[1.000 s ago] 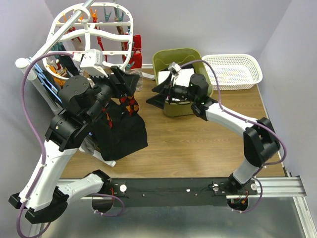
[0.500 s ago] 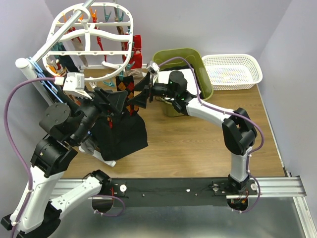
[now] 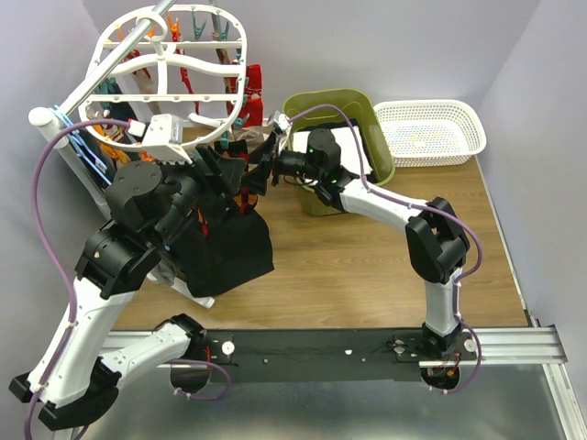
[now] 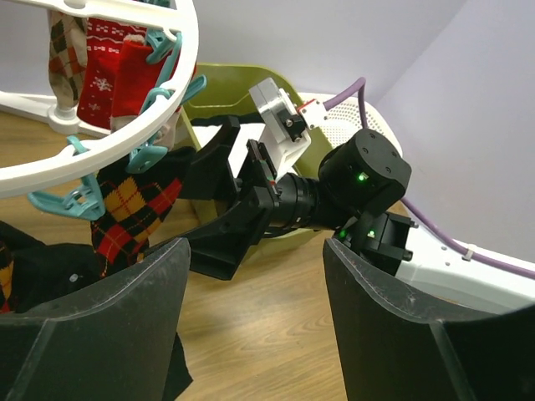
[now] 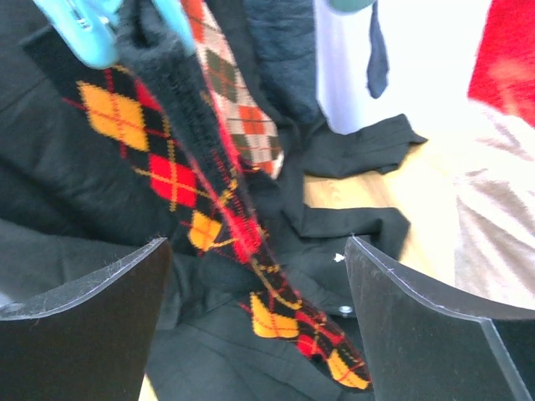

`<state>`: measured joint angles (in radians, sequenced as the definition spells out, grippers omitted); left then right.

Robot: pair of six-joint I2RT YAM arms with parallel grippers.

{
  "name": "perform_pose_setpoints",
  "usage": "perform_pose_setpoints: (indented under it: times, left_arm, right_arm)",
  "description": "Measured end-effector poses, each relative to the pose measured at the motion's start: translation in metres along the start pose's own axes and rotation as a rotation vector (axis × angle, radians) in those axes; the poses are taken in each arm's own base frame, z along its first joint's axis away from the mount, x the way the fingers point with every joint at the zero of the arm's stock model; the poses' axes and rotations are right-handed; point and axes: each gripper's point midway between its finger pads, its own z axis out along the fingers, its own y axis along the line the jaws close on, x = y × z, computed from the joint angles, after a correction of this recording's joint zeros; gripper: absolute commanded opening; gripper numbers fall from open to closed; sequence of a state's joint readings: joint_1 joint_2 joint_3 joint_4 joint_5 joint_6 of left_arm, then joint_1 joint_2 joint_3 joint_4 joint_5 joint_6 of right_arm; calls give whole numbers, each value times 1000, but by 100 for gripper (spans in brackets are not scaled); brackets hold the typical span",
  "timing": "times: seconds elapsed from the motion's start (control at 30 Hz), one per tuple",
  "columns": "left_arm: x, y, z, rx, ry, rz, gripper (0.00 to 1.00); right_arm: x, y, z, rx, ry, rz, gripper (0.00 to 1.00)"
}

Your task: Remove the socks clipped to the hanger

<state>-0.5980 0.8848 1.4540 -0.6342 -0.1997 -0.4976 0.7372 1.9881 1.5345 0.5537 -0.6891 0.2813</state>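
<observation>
I should move my right gripper slightly toward the hanger [image 3: 174,66], then close it on the black sock's cloth below the clip [image 3: 243,192].
The hanger [image 3: 174,66], a white oval frame with teal clips, hangs at the back left with socks [image 3: 249,90] clipped under it. A black sock with orange and red diamonds [image 5: 171,171] dangles from a teal clip [image 5: 88,29]. Its lower part lies between the fingers of my right gripper [image 5: 255,259], which is open and not touching it. A beige diamond sock [image 5: 242,109] hangs just behind. My left gripper [image 4: 255,280] is open and empty, just left of the right gripper [image 4: 219,219] and below the hanger's rim [image 4: 100,163]. Red socks [image 4: 107,71] hang further back.
A large black garment [image 3: 225,246] is draped under the hanger on the wooden table. A green bin [image 3: 316,103] with a white cloth [image 3: 356,147] stands behind my right arm. A white mesh basket [image 3: 431,128] sits at the back right. The rack's pole [image 3: 92,84] slants at left.
My right arm swung left from the green bin to the diamond sock under the hanger. My left arm dropped back, then returned beside it. Both grippers have narrowed slightly.
</observation>
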Motion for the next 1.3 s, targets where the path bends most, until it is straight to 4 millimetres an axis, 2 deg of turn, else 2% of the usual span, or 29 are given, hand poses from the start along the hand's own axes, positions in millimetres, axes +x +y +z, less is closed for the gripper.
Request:
perform_pose_setpoints:
  times: [0.17, 0.33, 0.43, 0.53, 0.57, 0.63, 0.67, 0.73, 0.77, 0.87, 0.97, 1.13, 1.3]
  left_arm:
    - [7, -2, 11, -3, 34, -20, 70]
    - [10, -13, 11, 37, 51, -93, 68]
    - [10, -14, 11, 30, 52, -137, 68]
    - [11, -10, 15, -6, 54, -174, 68]
    - [12, -7, 16, -24, 56, -187, 68]
    - [13, -4, 18, -53, 56, -209, 68]
    - [13, -2, 18, -65, 54, -218, 68]
    - [12, 1, 18, -80, 47, -231, 68]
    - [11, 1, 18, -84, 43, -234, 68]
    - [9, 2, 18, -91, 36, -235, 68]
    - [7, 2, 18, -92, 31, -236, 68]
    - [5, 4, 19, -109, 18, -238, 68]
    - [5, 6, 28, -130, 18, -238, 68]
  right_arm:
    - [-3, -9, 1, 48, 7, -36, 94]
    - [-13, -12, 5, 49, -3, -64, 94]
    - [-15, -13, 7, 46, -7, -67, 88]
    - [-12, -13, 8, 42, -7, -62, 70]
    - [-12, -13, 9, 41, -6, -56, 60]
    - [-12, -12, 9, 37, -8, -52, 50]
    - [-13, -12, 9, 35, -12, -55, 39]
    - [-11, -8, 7, 31, -19, -45, 25]
    - [-9, -5, 4, 30, -15, -35, 13]
    - [-4, 4, 0, 26, -3, -3, 1]
    - [-15, 17, -4, 17, -4, 9, 1]
    - [-49, 40, -21, 45, 5, -10, 1]
    - [-77, 48, -31, 137, 37, -57, 1]
